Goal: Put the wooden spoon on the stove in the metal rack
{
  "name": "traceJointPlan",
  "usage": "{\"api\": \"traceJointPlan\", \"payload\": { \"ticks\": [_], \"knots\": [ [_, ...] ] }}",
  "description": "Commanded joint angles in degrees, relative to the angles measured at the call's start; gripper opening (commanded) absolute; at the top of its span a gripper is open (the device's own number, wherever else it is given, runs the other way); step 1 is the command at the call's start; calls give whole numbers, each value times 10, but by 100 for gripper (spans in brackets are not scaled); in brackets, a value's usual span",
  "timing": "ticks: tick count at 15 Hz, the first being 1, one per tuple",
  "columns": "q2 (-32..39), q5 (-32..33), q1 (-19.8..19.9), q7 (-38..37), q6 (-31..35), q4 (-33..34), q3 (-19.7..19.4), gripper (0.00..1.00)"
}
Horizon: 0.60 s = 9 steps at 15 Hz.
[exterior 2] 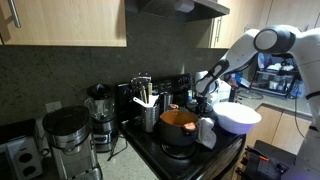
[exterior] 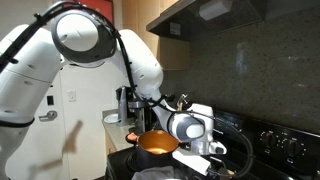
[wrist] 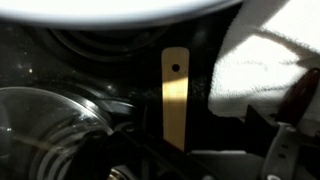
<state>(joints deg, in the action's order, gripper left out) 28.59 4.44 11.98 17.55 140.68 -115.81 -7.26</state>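
Note:
My gripper moves down onto the spoon's tan handle next, edging toward the glass lid, since the handle lies nearer the finger on the lid's side.
The wooden spoon's light tan handle (wrist: pixel 175 95), with a hole at its far end, lies on the black stove (wrist: pixel 120 60) in the wrist view. Its bowl end is hidden. My gripper (wrist: pixel 195 160) hangs just above the handle and looks open, with nothing in it. In both exterior views the gripper (exterior: pixel 203 138) (exterior 2: pixel 205 98) is low over the stove, beside the orange pot (exterior: pixel 155 145) (exterior 2: pixel 178 120). The stove's knob panel (exterior: pixel 282 142) shows in an exterior view. The metal rack (exterior 2: pixel 148 112) stands upright behind the pot, holding several utensils.
A white cloth (wrist: pixel 262 60) lies right next to the spoon handle. A glass lid (wrist: pixel 50 130) sits on its other side. A large white bowl (exterior 2: pixel 238 118) stands at the stove's front. A blender (exterior 2: pixel 98 108) and a coffee maker (exterior 2: pixel 65 135) stand on the counter.

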Motion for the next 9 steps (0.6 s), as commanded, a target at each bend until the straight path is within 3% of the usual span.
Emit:
{"api": "traceJointPlan", "payload": {
  "ticks": [1, 3, 4, 5, 9],
  "knots": [
    [34, 4, 5, -12, -13, 32, 3, 100],
    [45, 5, 6, -12, -14, 41, 4, 100],
    [48, 5, 6, -13, -12, 44, 4, 75],
    [51, 4, 6, -12, -12, 48, 4, 72],
    [52, 4, 6, -13, -12, 54, 4, 42]
  ]
}}
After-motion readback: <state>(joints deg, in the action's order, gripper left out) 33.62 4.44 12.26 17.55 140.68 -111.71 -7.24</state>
